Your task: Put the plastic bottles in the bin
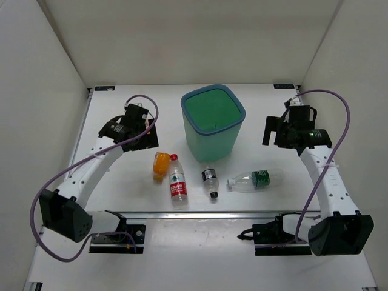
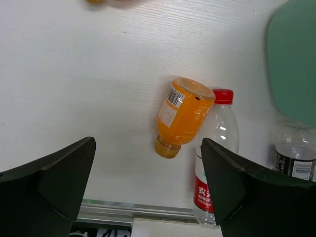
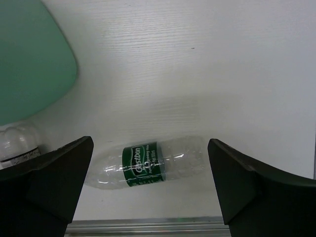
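I should next move my left gripper down to the right in the top view onto the squat orange bottle's body [image 1: 161,163] [image 2: 182,113], because it lies below the gripper on that side.
Four bottles lie on the white table in front of the teal-green bin [image 1: 213,121]: a squat orange one [image 1: 160,165], a clear one with a red cap and label [image 1: 177,180], a clear one with a black cap [image 1: 210,180] and a clear one with a green label [image 1: 254,179]. My left gripper [image 1: 138,130] is open and empty, above and behind the orange bottle [image 2: 183,114] and the red-capped bottle [image 2: 215,158]. My right gripper [image 1: 274,130] is open and empty, raised above the green-label bottle [image 3: 148,160]. The bin's inside looks empty.
White walls close in the table on the left, back and right. A metal rail [image 1: 206,213] runs along the near edge just in front of the bottles. The bin's wall shows in both the left wrist view [image 2: 295,59] and the right wrist view [image 3: 29,64].
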You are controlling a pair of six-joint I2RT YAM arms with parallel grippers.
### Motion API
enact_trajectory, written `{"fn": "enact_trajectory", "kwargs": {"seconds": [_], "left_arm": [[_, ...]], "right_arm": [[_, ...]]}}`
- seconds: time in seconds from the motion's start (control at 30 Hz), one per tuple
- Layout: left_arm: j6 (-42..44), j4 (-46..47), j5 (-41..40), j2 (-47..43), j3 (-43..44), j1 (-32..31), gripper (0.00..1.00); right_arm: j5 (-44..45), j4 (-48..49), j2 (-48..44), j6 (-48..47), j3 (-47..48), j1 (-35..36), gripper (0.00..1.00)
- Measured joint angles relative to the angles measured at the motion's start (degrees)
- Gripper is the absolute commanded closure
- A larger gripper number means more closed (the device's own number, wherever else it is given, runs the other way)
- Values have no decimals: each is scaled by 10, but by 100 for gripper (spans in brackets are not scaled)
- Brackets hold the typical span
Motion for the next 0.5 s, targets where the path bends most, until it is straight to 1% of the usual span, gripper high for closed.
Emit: {"fn": "enact_trajectory", "kwargs": {"seconds": [0.17, 0.27, 0.37, 0.4, 0.5], "left_arm": [[9, 21, 16, -63, -51, -9, 1], [13, 45, 39, -66, -77, -18, 1], [15, 66, 57, -24, -93, -32, 2], [17, 76, 61, -2, -96, -38, 1], [20, 99, 76, 66, -100, -59, 1]], "right_arm": [[-2, 3, -33, -5, -12, 34, 1], [-14, 23, -83, -10, -51, 38, 1], [-31, 16, -108, -12, -70, 25, 1], [-35, 14, -108, -12, -71, 23, 1], [-34, 5, -94, -11, -76, 28, 1]]}}
